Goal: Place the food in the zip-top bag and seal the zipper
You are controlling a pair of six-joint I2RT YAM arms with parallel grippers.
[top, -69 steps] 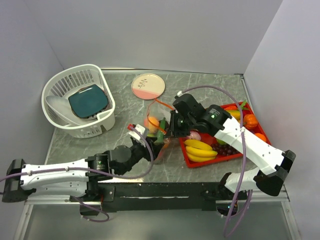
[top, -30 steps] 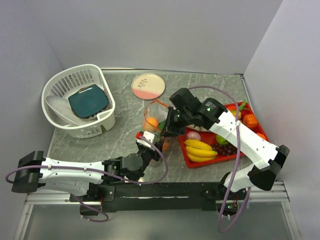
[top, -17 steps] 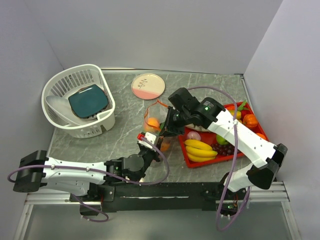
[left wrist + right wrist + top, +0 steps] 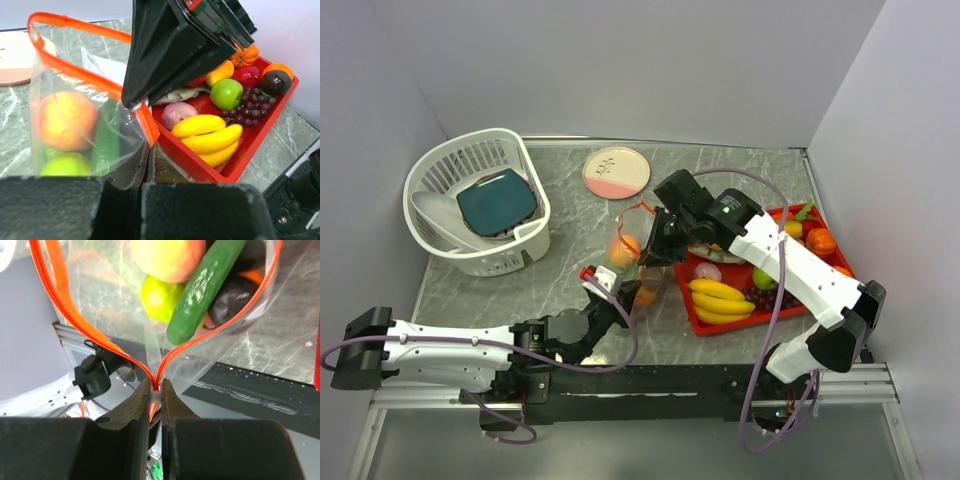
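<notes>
The white slider piece goes outward along the orange-red zipper to its far end (image 4: 645, 205) with my right gripper next, since the bag's opening still gapes wide. The gripper will release it there, once the zipper is closed.
The clear zip-top bag (image 4: 632, 258) hangs upright between my two grippers, its mouth open in a loop. Its orange-red zipper (image 4: 75, 75) shows in the left wrist view, and in the right wrist view (image 4: 50, 285). Inside lie a peach (image 4: 67, 120), a green fruit (image 4: 70, 165) and a long green vegetable (image 4: 205, 290). My left gripper (image 4: 146, 155) is shut on the bag's near edge just below the strip. My right gripper (image 4: 156, 387) is shut on the zipper at its white end piece. More food, bananas (image 4: 720, 297), grapes (image 4: 772, 298) and oranges (image 4: 822, 241), lies in the red tray.
The red tray (image 4: 720, 322) sits right of the bag, close to both grippers. A white lattice basket (image 4: 520, 245) holding a dark teal dish stands at the back left. A pink and cream plate (image 4: 616, 172) lies behind the bag.
The bag has stayed at about the same height between the grippers. My left gripper has shifted slightly left and toward the near edge. My right gripper has moved a little toward the back.
</notes>
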